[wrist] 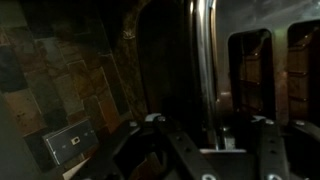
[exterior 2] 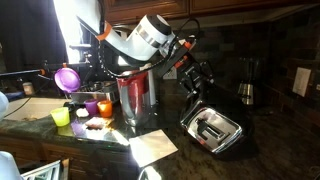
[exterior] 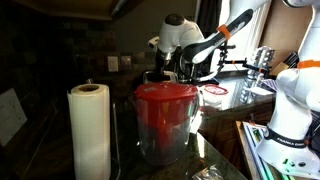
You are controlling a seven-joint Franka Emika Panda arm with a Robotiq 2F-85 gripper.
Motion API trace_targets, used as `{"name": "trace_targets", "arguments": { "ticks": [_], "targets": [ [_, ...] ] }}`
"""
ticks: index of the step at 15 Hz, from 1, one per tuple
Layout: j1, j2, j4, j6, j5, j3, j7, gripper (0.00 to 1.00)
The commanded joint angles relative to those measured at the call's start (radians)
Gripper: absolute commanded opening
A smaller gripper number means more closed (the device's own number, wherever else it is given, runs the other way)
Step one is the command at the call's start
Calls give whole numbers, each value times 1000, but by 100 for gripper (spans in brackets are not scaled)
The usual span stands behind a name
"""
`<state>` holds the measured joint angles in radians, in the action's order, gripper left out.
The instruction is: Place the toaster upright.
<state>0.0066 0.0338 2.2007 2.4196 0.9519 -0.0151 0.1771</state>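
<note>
Slots on the toaster are still facing sideways, so I will next turn my gripper until it points down. This will roll the toaster onto the dark counter beside the napkin, and then I will let go of it.
The toaster is black with a chrome panel around its slots. It leans tilted on the dark counter, slots facing the camera in an exterior view. My gripper holds its raised upper end and is turning the toaster. In the wrist view the toaster fills the right side, and its shiny edge runs down between my fingers. The gripper is shut on that end of the toaster. In an exterior view from the opposite side, a red-lidded container hides the lower part of the toaster.
A paper towel roll and the red-lidded clear container stand in front. A steel pot, coloured cups, a napkin and a small jug surround the toaster. A wall outlet sits behind.
</note>
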Motion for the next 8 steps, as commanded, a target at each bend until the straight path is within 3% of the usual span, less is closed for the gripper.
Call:
{"name": "trace_targets", "arguments": {
  "ticks": [1, 8],
  "targets": [
    [-7, -16, -32, -49, -189, 1, -90, 28],
    [-28, -27, -71, -106, -394, -8, -137, 28]
  ]
}}
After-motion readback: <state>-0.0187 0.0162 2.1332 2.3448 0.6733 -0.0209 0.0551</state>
